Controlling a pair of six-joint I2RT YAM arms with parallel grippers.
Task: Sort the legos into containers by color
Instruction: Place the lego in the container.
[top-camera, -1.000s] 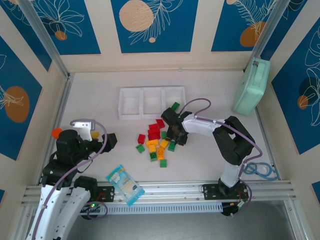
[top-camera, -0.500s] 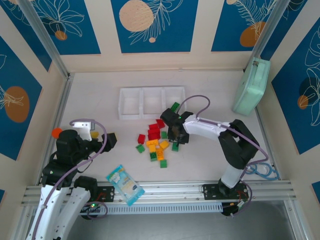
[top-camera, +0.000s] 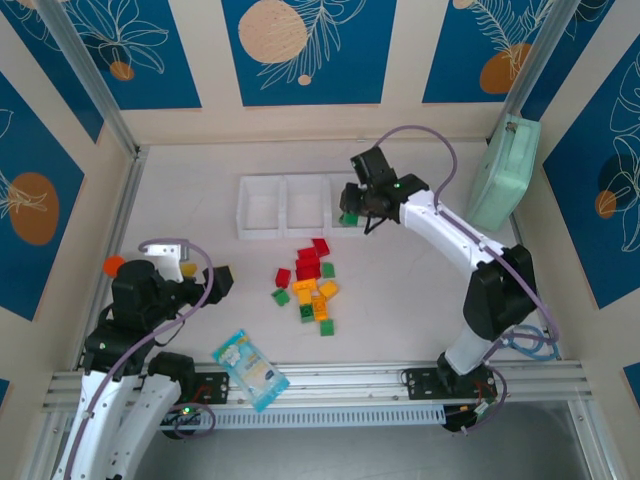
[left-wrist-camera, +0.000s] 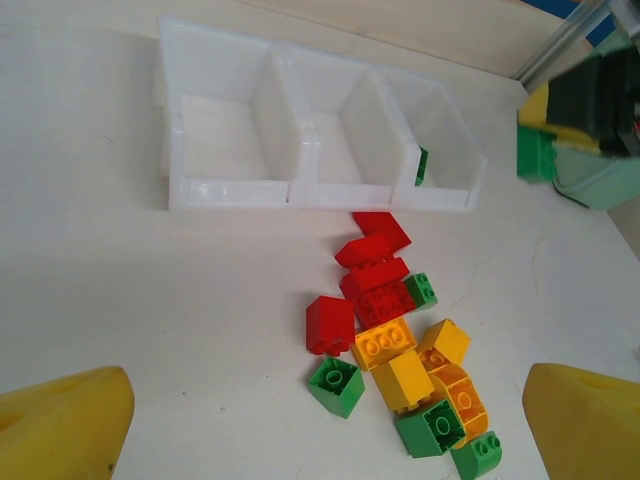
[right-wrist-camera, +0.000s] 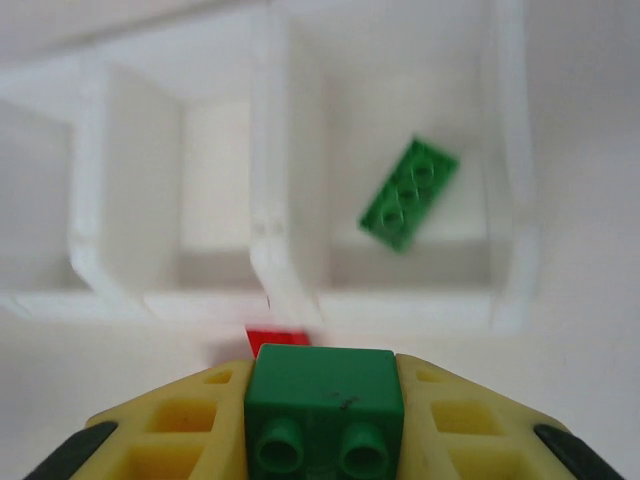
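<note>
My right gripper moves outward and down next. It then releases the lego over the far half of the other green lego's compartment (top-camera: 340, 187) (right-wrist-camera: 405, 105), which lies outward of and below it.
My right gripper (top-camera: 352, 212) is shut on a green lego (right-wrist-camera: 323, 408), which sits squarely between its yellow fingers (right-wrist-camera: 185, 430). It hovers at the near edge of the right compartment of the white container tray (top-camera: 262, 208). Another green lego (right-wrist-camera: 410, 192) lies inside that compartment. The other two compartments look empty. The remaining legos (top-camera: 310, 282), red, yellow-orange and green, lie in a loose pile in front of the tray. My left gripper (top-camera: 207, 275) hangs open at the left, well away from the pile (left-wrist-camera: 395, 345).
A blue-and-white snack packet (top-camera: 250, 368) lies near the front rail. A mint-green case (top-camera: 502, 175) leans against the right wall. Bare table stretches left of the tray and between the pile and my left arm.
My right gripper closed on a green lego at the pile, lifted it and carried it back to the tray's right compartment. The left arm has stayed still.
</note>
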